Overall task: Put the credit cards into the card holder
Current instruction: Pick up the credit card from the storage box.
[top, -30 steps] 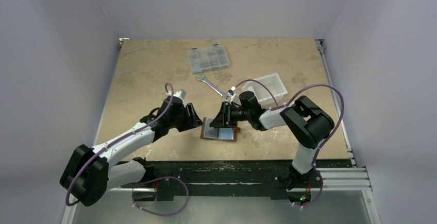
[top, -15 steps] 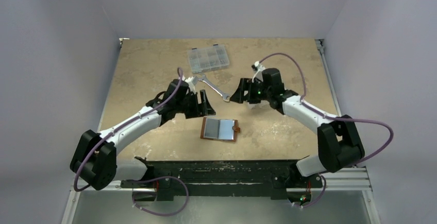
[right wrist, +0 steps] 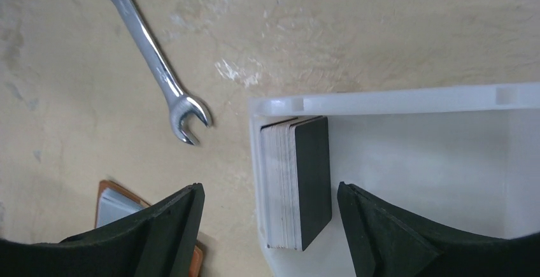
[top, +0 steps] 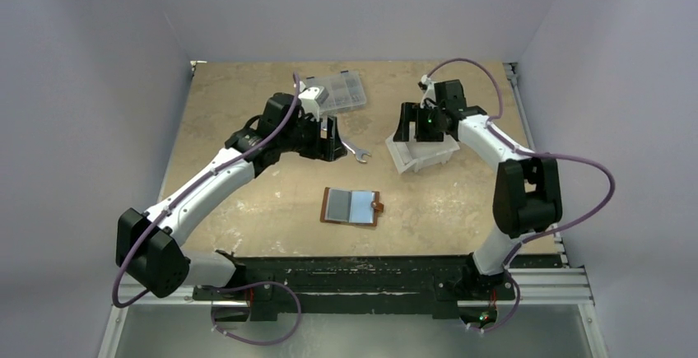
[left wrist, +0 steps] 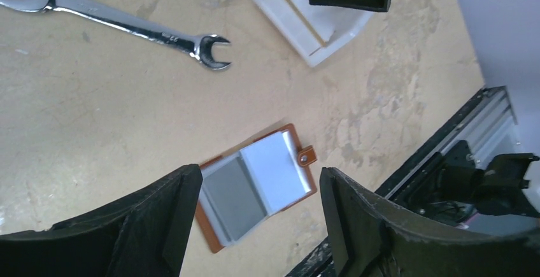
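Observation:
The stack's dark end card stands below the robot's right gripper, beside the empty bottom of the bin, so the gripper next needs to lower its open fingers to both sides of the card's upper edge (right wrist: 298, 178) and close.
The card holder (top: 351, 207) lies open near the table's front, reddish-brown with a snap tab on its right. Clear plastic card sleeves lie open in it, darker on the left half and lighter on the right half. My left gripper (top: 330, 140) hangs open and empty behind the holder, and in its own view (left wrist: 258, 226) the holder lies between its fingers, far below. My right gripper (top: 416, 125) is open and empty over the white bin (top: 425, 157). A stack of cards (right wrist: 299, 181) stands on edge in the bin (right wrist: 382, 100), below the fingers of the right gripper (right wrist: 267, 232).
A silver wrench (top: 355, 151) lies between the two grippers and also shows in both wrist views (left wrist: 127, 19) (right wrist: 156, 60). A clear compartment box (top: 339, 93) sits at the back. The table's black front rail (left wrist: 446, 156) runs just beyond the holder.
My right gripper has left the holder and swung back and right to hang over the white bin. My left gripper has moved back and right, towards the wrench. The holder stays put.

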